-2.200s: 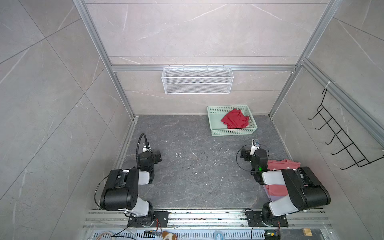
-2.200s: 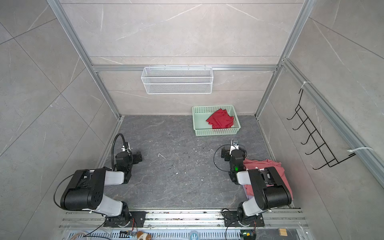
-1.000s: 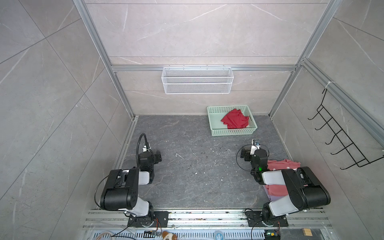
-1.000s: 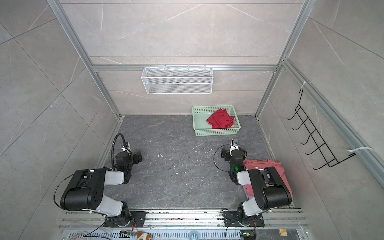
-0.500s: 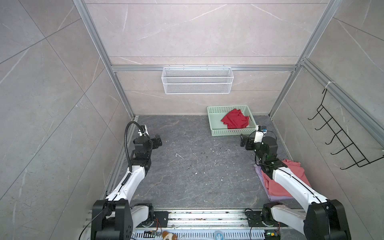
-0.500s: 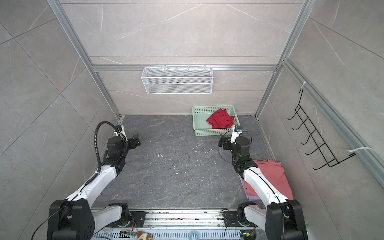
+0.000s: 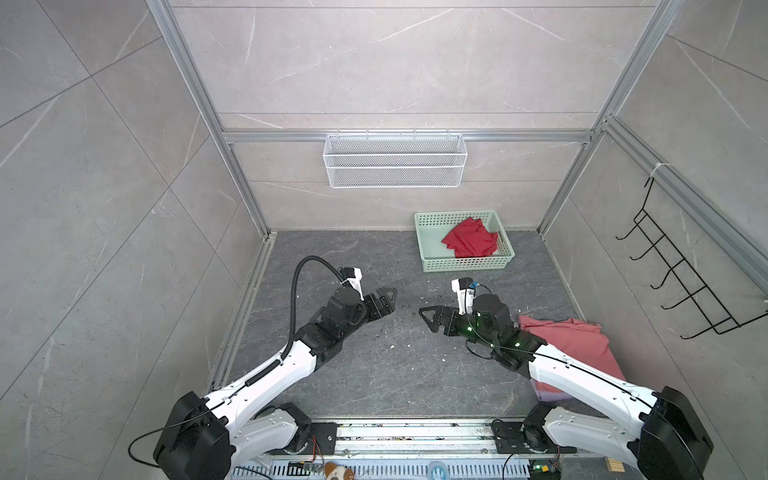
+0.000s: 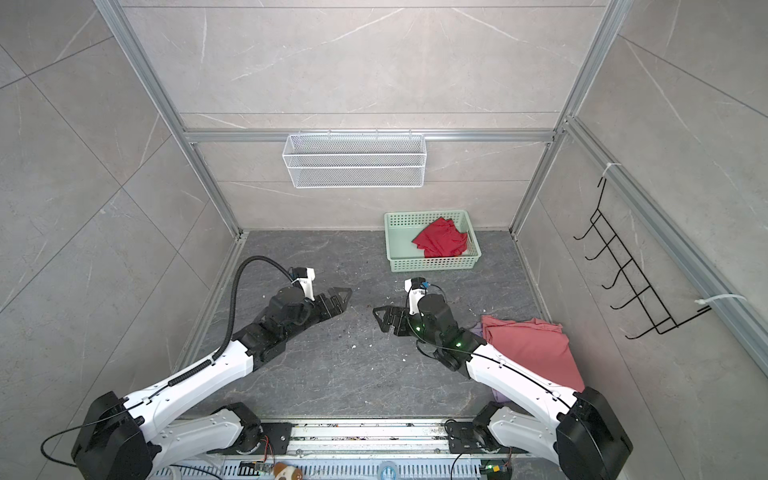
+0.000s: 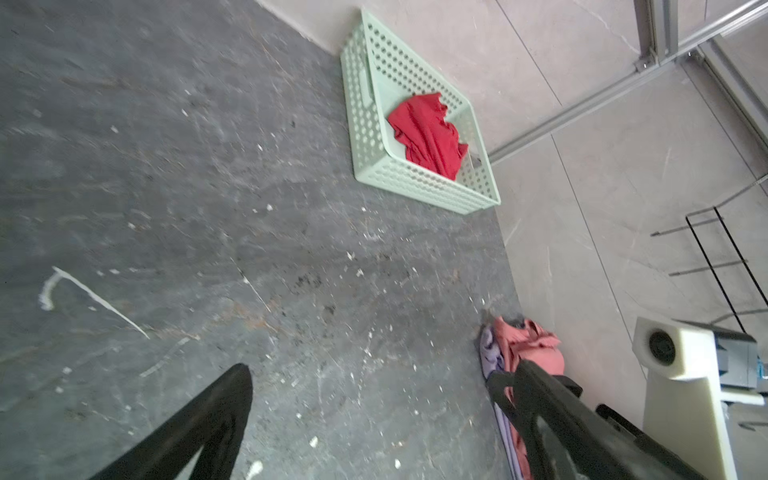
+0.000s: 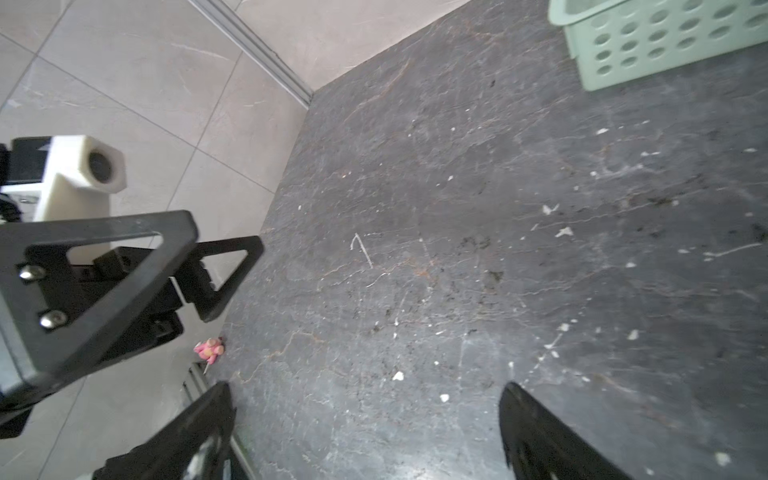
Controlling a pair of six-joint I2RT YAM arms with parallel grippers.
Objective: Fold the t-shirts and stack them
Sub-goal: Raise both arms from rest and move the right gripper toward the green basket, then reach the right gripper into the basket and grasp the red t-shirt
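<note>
The red t-shirt still lies crumpled in the mint-green basket. My right gripper will next reach outward over the basket, then go down and close on the red t-shirt's middle [image 7: 470, 238].
A bright red t-shirt [image 7: 469, 243] [image 8: 440, 243] [image 9: 428, 135] lies crumpled in the mint-green basket [image 7: 465, 264] [image 8: 434, 264] [image 9: 365, 124] at the back right. A salmon-pink t-shirt [image 7: 573, 345] [image 8: 536, 349] [image 9: 536, 349] lies at the right edge on top of a lavender t-shirt [image 8: 478, 330] [image 9: 490, 349], partly hidden by my right arm. My left gripper [image 7: 388, 296] [image 8: 345, 297] [image 9: 370, 374] and right gripper [image 7: 424, 316] [image 8: 378, 316] [image 10: 365, 388] hover over the middle of the dark table. Their tips point at each other, and both are open and empty.
A white wire basket [image 7: 395, 166] hangs on the back wall. A black hook rack [image 7: 681, 282] is fixed to the right wall. Walls and metal frame posts close in the table on three sides. A small pink object [image 10: 210, 349] lies off the table's left edge.
Both arms have unfolded from the front edge and reached out over the middle of the table, bringing the grippers close together. The shirts have not moved.
</note>
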